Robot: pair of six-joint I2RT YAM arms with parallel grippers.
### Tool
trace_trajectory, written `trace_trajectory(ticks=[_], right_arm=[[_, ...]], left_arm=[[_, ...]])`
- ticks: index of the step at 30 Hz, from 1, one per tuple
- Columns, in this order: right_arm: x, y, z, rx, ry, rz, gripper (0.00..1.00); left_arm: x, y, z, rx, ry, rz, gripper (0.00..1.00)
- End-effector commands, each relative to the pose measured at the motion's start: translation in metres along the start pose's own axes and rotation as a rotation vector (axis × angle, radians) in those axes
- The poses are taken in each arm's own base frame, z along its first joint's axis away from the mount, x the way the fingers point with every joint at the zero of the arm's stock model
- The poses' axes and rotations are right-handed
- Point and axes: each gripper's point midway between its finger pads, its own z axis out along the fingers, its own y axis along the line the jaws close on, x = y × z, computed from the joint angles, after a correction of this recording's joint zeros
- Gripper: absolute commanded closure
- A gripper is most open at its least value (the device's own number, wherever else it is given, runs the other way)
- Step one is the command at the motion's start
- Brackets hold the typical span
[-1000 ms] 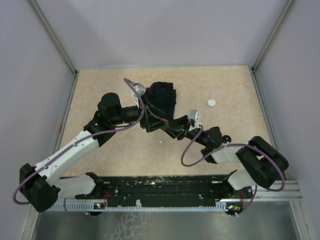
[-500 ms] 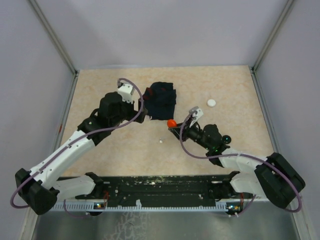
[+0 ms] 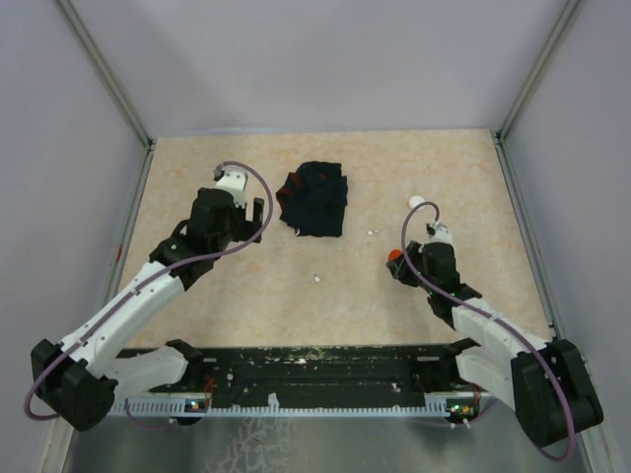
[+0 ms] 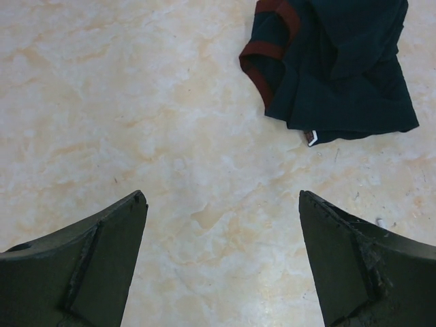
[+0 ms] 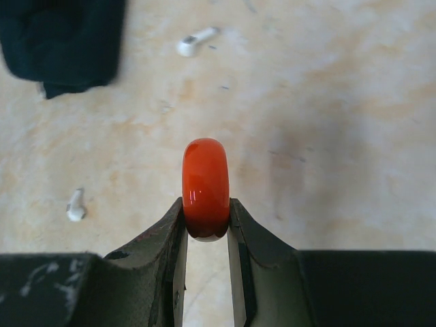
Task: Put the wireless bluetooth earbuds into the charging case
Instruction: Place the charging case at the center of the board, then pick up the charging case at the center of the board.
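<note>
My right gripper carries the case (image 3: 394,259) toward the right in the top view next, then down to release it, since bare tabletop lies there.
My right gripper (image 3: 396,266) (image 5: 206,206) is shut on a glossy red round case (image 5: 206,184) (image 3: 394,259), held edge-on just above the table, right of centre. Two small white stemmed earbuds lie loose on the table: one (image 5: 196,41) (image 3: 371,233) near the cloth, the other (image 5: 75,204) (image 3: 316,278) closer to the front. My left gripper (image 3: 254,219) (image 4: 221,196) stands wide open over bare table, left of the cloth, with nothing between its fingers.
A dark navy cloth with red trim (image 3: 315,200) (image 4: 334,68) lies crumpled at the back centre. A white round disc (image 3: 418,203) sits at the back right. Metal frame posts and grey walls border the beige table (image 3: 197,305).
My right arm has drawn back to the right, carrying the red case away from the cloth. My left gripper has pulled left off the cloth and opened wider.
</note>
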Motion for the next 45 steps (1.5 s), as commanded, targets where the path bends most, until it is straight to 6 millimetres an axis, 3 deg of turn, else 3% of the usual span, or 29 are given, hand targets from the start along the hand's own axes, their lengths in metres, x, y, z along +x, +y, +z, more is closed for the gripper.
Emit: trace_trajectory(ticks=[1, 6, 11, 16, 22, 25, 28, 35, 39, 45], right_arm=[[0.011, -0.039, -0.01, 0.165, 0.033, 0.172, 1.0], [0.013, -0.078, -0.021, 0.318, 0.013, 0.289, 1.0], [0.02, -0.104, -0.032, 0.431, 0.004, 0.348, 0.97], [0.015, -0.115, -0.041, 0.507, -0.019, 0.347, 0.68], [-0.003, -0.11, -0.052, 0.505, -0.061, 0.303, 0.38], [-0.012, -0.1, -0.056, 0.471, -0.056, 0.278, 0.32], [-0.021, -0.087, -0.059, 0.428, -0.031, 0.228, 0.3], [-0.071, -0.068, -0.052, 0.363, -0.087, 0.047, 0.3], [-0.098, -0.059, -0.031, 0.324, -0.117, -0.058, 0.3], [-0.128, -0.058, 0.011, 0.347, -0.108, -0.079, 0.29]], left_arm=[[-0.007, 0.016, -0.005, -0.044, -0.034, -0.005, 0.03], [-0.004, 0.018, -0.004, -0.037, -0.027, -0.017, 0.04], [-0.001, 0.022, -0.002, -0.044, -0.022, -0.021, 0.04], [0.0, 0.024, -0.001, -0.048, -0.018, -0.026, 0.04], [0.002, 0.025, 0.001, -0.05, -0.012, -0.029, 0.03], [0.003, 0.025, 0.002, -0.054, -0.007, -0.028, 0.04], [0.003, 0.026, 0.002, -0.056, -0.007, -0.029, 0.03], [0.004, 0.025, 0.003, -0.05, -0.002, -0.036, 0.03], [0.005, 0.026, 0.004, -0.051, 0.001, -0.037, 0.03], [0.006, 0.026, 0.005, -0.054, 0.006, -0.038, 0.03]])
